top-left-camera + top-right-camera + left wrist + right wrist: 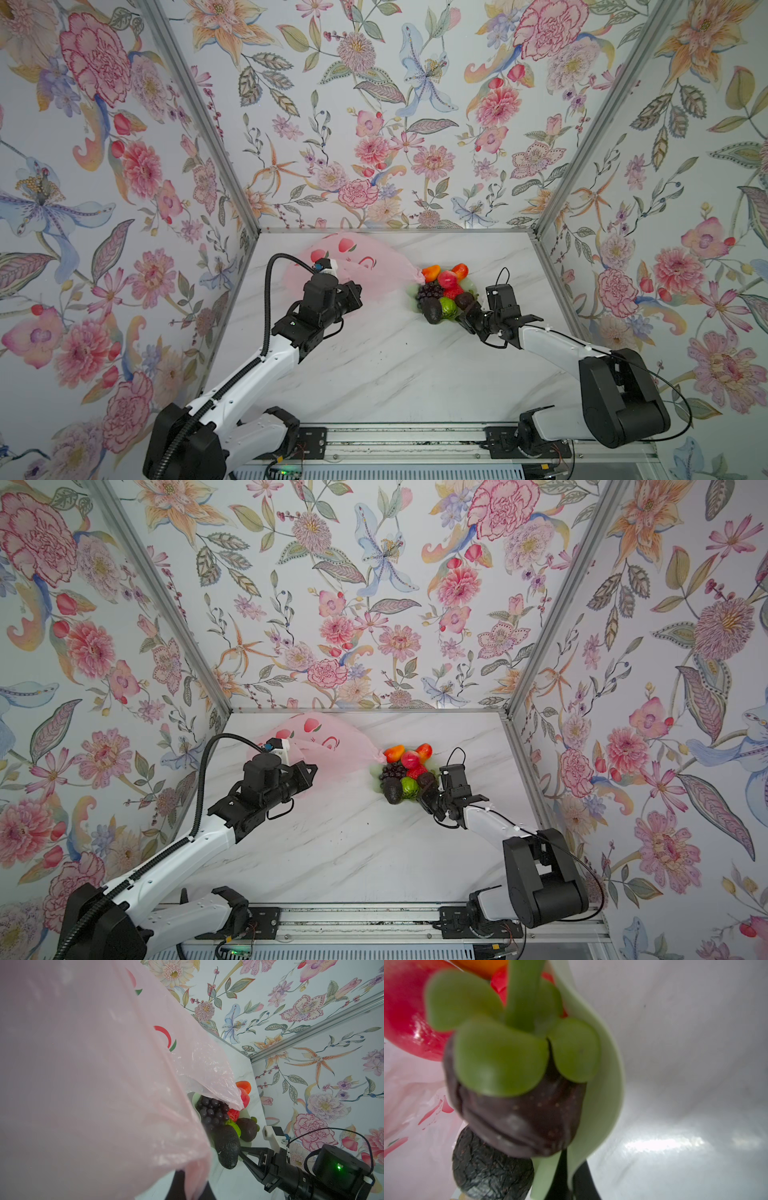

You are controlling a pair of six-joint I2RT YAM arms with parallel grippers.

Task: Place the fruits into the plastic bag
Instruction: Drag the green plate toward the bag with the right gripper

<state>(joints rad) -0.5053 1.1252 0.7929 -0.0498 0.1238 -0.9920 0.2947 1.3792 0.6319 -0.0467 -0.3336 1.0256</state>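
Observation:
The robot's right gripper will next draw the dish [473, 286] back from under the bag's drooping corner to the bare tabletop near the left gripper and let go of the dish's rim.
The pink plastic bag [353, 257] [320, 733] hangs lifted off the table at the back left, and my left gripper [358, 291] [191, 1184] is shut on a fold of it [83, 1064]. The fruits [444, 291] [405, 773] are piled in a pale green dish [473, 286]: orange mangoes [431, 272], a peach [446, 279], grapes [212, 1111], a green fruit [448, 307] and a dark avocado [227, 1147]. My right gripper [467, 316] [571, 1184] is shut on the dish's rim [604, 1105], right beside a dark purple fruit [519, 1122]. One corner of the bag droops onto the pile.
Flowered walls with aluminium posts [598, 120] close in the back and both sides of the white marble table [395, 365]. A metal rail [407, 440] carrying both arm bases runs along the front edge.

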